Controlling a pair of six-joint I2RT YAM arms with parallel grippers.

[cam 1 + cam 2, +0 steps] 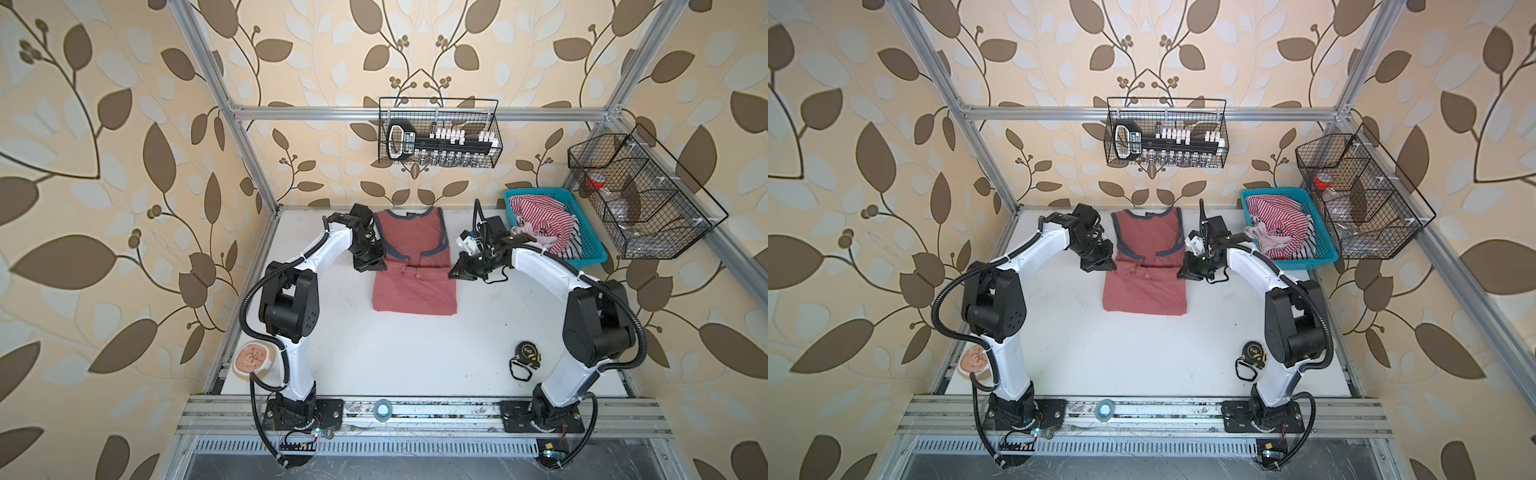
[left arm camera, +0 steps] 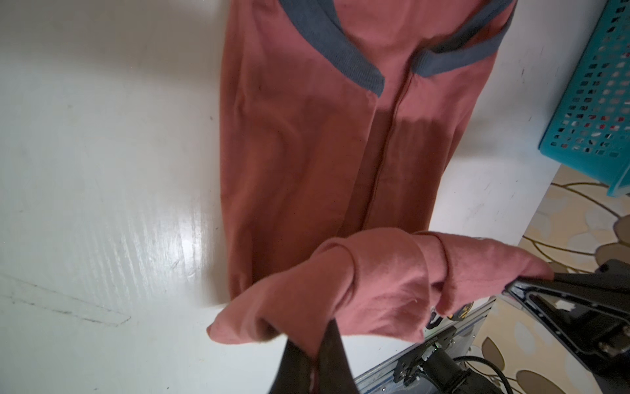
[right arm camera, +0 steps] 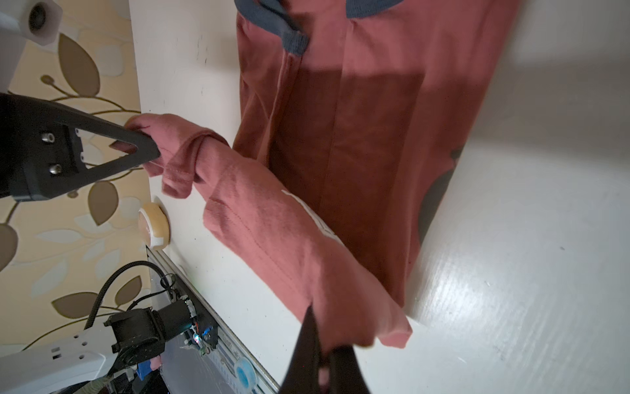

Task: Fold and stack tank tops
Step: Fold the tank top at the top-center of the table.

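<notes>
The hem's corner still hangs short of the blue-grey armhole trim, which lies outward and below. My left gripper needs to carry the hem's corner outward and down, then let go of it.
The dusty red tank top with blue-grey trim lies at the back middle of the white table, neck toward the wall. Its bottom hem is lifted and doubled over its middle. My left gripper is shut on the hem's left corner, as the left wrist view shows. The right gripper is shut on the right corner. The hem hangs stretched between them, above the flat cloth. The red-and-white striped tank top lies crumpled in the blue basket.
A black tape measure lies near the right arm's base. A tape roll sits on the front rail. A peach round object is at the table's left edge. Wire baskets hang on the back wall and right frame.
</notes>
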